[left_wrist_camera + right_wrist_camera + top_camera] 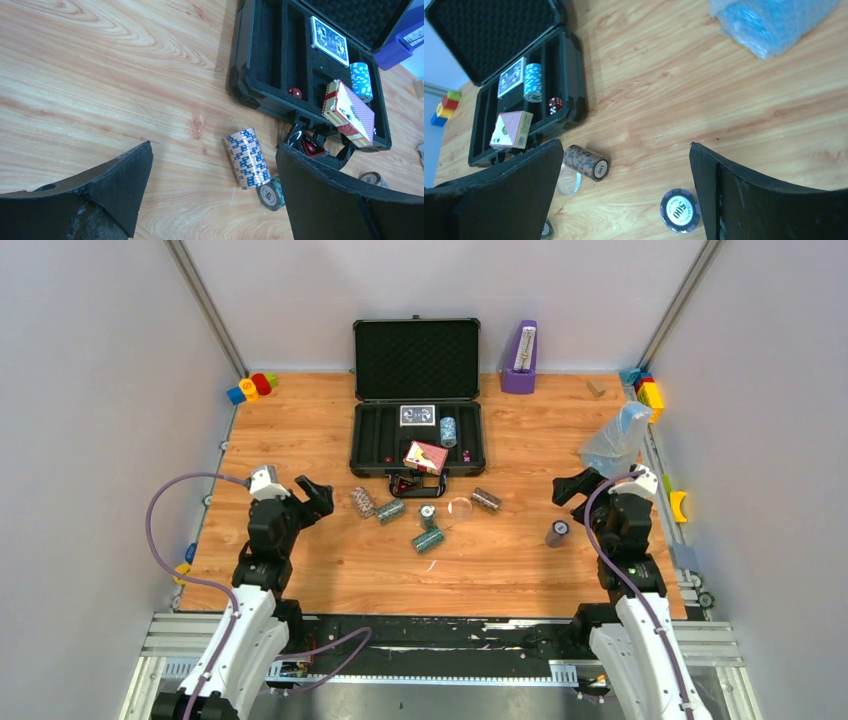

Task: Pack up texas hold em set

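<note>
The upright purple stack [557, 533] [680, 211] stands clear of the others, so I will next move my right gripper down and a little back around it and close on its sides.
The black briefcase [355, 440] lies open at the back centre, its foam lid [416, 358] upright. Inside are a blue card deck [417, 415], a blue chip stack [448, 430] and a red die [295, 92]. A red card deck [425, 456] leans on its front edge. Several chip stacks lie in front of it: a pink-blue one [247, 157], three green ones [271, 192], a brown "100" one [586, 162] and an upright purple "500" one [680, 210]. My left gripper [318, 498] is open and empty, left of the stacks. My right gripper [570, 487] is open and empty, above the purple stack.
A purple metronome [520, 358] stands right of the lid. A clear plastic bag [615, 440] lies at the right. A clear disc [460, 507] lies among the stacks. Toy blocks sit at the back left [250, 387] and back right [648, 390].
</note>
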Tool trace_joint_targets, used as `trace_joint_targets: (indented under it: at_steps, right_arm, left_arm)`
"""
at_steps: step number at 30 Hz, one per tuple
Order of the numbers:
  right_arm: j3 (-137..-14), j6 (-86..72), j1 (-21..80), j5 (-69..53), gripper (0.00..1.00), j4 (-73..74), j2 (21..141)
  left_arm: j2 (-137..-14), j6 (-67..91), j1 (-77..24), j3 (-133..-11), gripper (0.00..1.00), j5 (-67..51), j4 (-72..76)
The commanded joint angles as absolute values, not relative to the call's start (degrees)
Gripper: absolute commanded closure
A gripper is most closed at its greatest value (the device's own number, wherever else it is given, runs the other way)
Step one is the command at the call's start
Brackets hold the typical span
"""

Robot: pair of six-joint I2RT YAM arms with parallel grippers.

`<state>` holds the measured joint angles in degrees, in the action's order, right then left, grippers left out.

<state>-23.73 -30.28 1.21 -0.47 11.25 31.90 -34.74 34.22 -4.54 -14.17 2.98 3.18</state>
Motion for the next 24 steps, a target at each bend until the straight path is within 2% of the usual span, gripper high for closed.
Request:
trace_joint_targets:
  at_steps: [1, 8, 16, 22, 24]
  right_arm:
    - [-25.1, -37.4, 1.3, 6.5, 0.00, 17.7, 32.7]
    - [-29.9, -37.6, 1.3, 8.8, 0.00, 23.7, 38.7]
    - [-36.6, -36.8, 1.5, 5.9, 0.00, 31.3, 49.4]
    - [-37.9, -37.4, 4.5, 6.1, 0.04, 32.2, 54.5]
    - [-37.9, -37.5, 5.6, 6.8, 0.08, 32.2, 55.3]
  left_arm:
    - [-33.8, 34.1, -4.8, -14.1, 0.00, 1.9, 6.0]
    - [-33.8, 31.8, -4.8, -13.5, 0.00, -3.4, 8.1]
    - [-33.8, 28.6, -4.8, -12.5, 0.00, -13.2, 11.9]
    - [-34.4, 28.4, -4.7, -12.2, 0.00, -14.5, 13.3]
    - [-34.7, 28.3, -4.7, -12.3, 0.00, -15.0, 13.6]
